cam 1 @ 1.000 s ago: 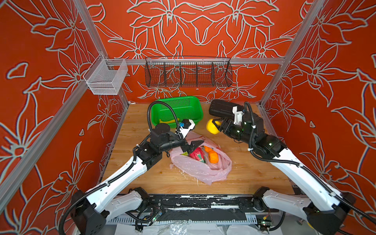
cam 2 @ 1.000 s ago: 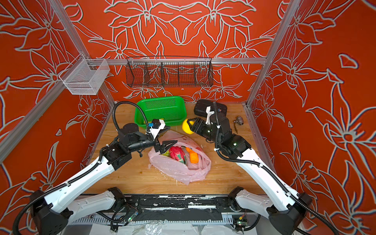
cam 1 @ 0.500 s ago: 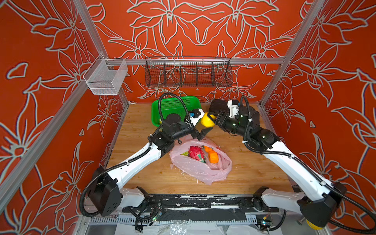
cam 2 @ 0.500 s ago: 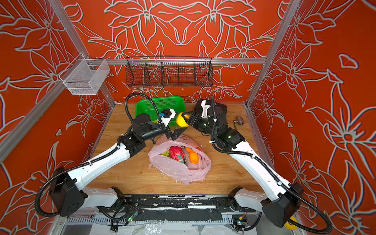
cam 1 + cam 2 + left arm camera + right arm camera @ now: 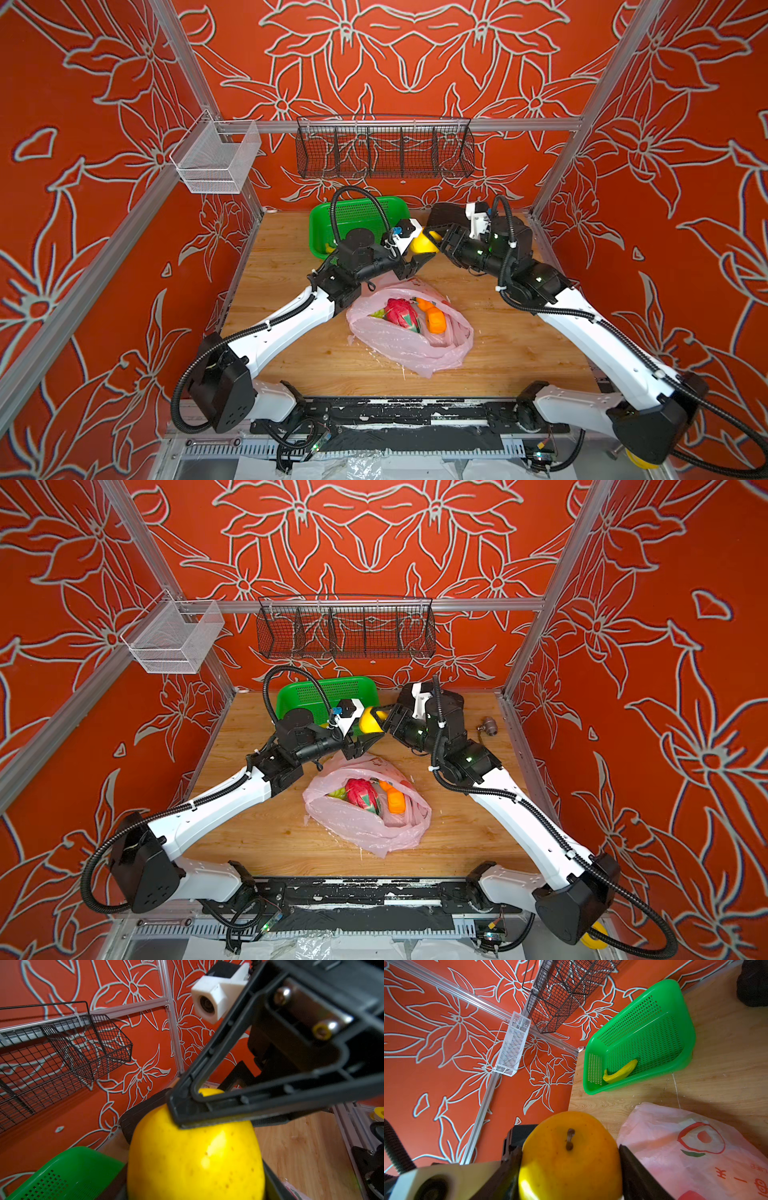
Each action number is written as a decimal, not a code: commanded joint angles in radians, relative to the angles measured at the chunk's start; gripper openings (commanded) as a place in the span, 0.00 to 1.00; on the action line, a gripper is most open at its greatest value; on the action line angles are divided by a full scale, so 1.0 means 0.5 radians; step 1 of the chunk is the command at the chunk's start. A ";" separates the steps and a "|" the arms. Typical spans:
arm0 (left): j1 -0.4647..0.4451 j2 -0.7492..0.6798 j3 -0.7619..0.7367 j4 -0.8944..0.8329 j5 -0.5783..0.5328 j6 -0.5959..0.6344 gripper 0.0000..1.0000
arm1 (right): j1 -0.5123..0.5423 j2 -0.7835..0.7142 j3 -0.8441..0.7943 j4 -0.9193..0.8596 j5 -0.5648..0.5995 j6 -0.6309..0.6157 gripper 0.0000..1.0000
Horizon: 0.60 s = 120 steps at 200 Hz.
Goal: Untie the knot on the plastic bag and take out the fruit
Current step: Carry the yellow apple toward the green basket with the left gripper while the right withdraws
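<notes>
The green basket already holds a banana, so next I should swing my left gripper over the basket, turn the gripper's fingers downward, lower beside that banana (image 5: 326,241) and release the yellow round fruit.
A yellow round fruit (image 5: 424,243) (image 5: 370,725) hangs above the table's back middle between both grippers. In the left wrist view my left gripper (image 5: 195,1169) has its jaws against the fruit's two sides. My right gripper (image 5: 571,1167) holds the same fruit (image 5: 571,1157), its stem pointing towards the right wrist camera, and one of its fingers (image 5: 207,1109) lies across the fruit (image 5: 195,1157). The pink plastic bag (image 5: 407,345) (image 5: 695,1147) lies open on the table, holding a dragon fruit (image 5: 401,313) and orange pieces (image 5: 435,322). No knot shows.
A green basket (image 5: 357,212) (image 5: 643,1043) stands at the back with a banana (image 5: 620,1073) in it. A black box (image 5: 446,214) sits behind the right gripper. On the back wall hangs a black wire basket (image 5: 384,149), and on the left wall a white mesh basket (image 5: 216,162). A small metal piece (image 5: 487,725) lies at the back right.
My left gripper left the bag's mouth, swung back to the yellow fruit and narrowed its jaws round it. The right gripper carried the fruit a little left towards it.
</notes>
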 commanded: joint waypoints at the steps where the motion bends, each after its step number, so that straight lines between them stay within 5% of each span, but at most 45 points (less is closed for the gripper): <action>1: 0.001 0.001 0.063 -0.083 -0.222 0.003 0.53 | -0.002 -0.138 -0.056 0.019 0.109 -0.020 0.84; 49: 0.153 0.057 0.145 -0.317 -0.418 -0.177 0.50 | -0.004 -0.495 -0.386 0.098 0.436 -0.050 0.97; 120: 0.646 0.376 0.356 -0.845 -0.579 -0.693 0.49 | -0.004 -0.740 -0.635 0.097 0.304 -0.137 0.97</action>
